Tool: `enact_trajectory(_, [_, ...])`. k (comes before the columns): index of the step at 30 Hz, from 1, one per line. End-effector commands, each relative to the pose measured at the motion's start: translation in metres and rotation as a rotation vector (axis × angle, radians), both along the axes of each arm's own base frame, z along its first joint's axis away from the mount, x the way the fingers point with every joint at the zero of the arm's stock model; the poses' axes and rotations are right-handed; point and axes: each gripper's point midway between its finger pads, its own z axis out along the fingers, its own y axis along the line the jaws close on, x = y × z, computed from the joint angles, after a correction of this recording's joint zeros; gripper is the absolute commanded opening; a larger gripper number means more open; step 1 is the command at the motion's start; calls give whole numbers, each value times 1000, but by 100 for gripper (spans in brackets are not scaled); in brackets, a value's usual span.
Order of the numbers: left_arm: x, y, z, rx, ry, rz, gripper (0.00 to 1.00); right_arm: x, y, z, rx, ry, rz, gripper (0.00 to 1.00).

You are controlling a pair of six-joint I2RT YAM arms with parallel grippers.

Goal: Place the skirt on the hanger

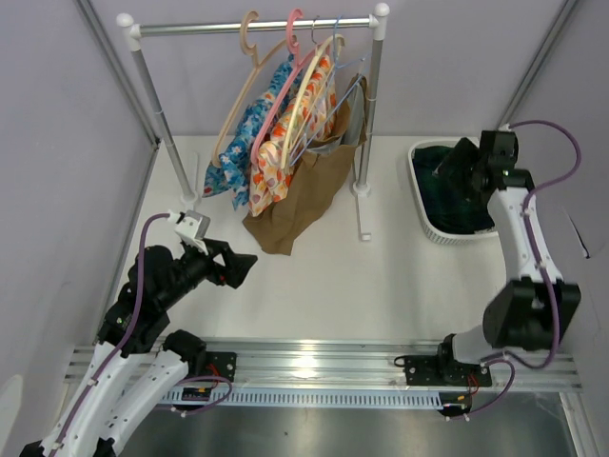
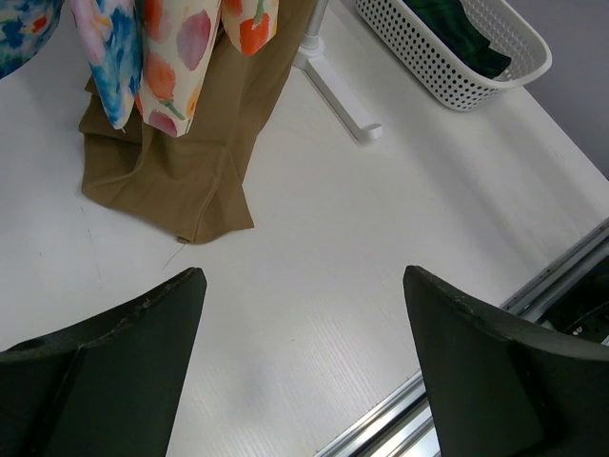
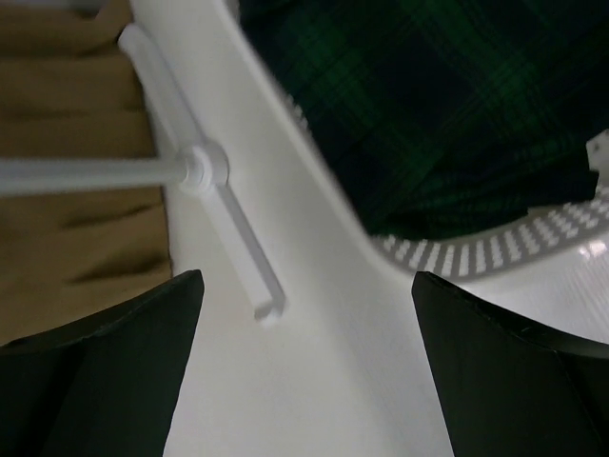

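Observation:
My right gripper moves down next, open fingers first, into the white basket onto a fold of the plaid skirt point(image 1: 449, 200), since the skirt lies bunched below the basket's rim.
The dark green and navy plaid skirt point(image 1: 449, 200) lies bunched in the white basket point(image 1: 419, 205) at the right. It also shows in the right wrist view point(image 3: 447, 105) and the left wrist view point(image 2: 466, 33). The pale cream hanger point(image 1: 306, 88) hangs on the rack rail among other garments. My right gripper point(image 1: 445, 169) is open and empty, hovering above the basket's left rim point(image 3: 314, 171). In its own view the right gripper point(image 3: 306, 276) is over bare table beside the basket. My left gripper point(image 1: 243, 267) is open and empty above the table at the left point(image 2: 304, 276), apart from everything.
A white clothes rack point(image 1: 257, 27) stands at the back, its right foot point(image 1: 362, 224) on the table left of the basket. On it hang a tan hanger point(image 1: 236, 105), a pink hanger point(image 1: 278, 100), blue floral and fruit-print garments, and a brown garment point(image 1: 295, 209) that touches the table.

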Motion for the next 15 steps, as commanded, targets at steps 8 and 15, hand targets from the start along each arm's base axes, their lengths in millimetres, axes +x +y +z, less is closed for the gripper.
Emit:
enact_trajectory(8, [-2,-6,6,-6,-34,-34,91,103,-57,-60,-40,146,-167,99])
enact_trajectory(15, [-3,-8,6,-6,-36,-41,92,105,-93,-102,-82,198,-339,99])
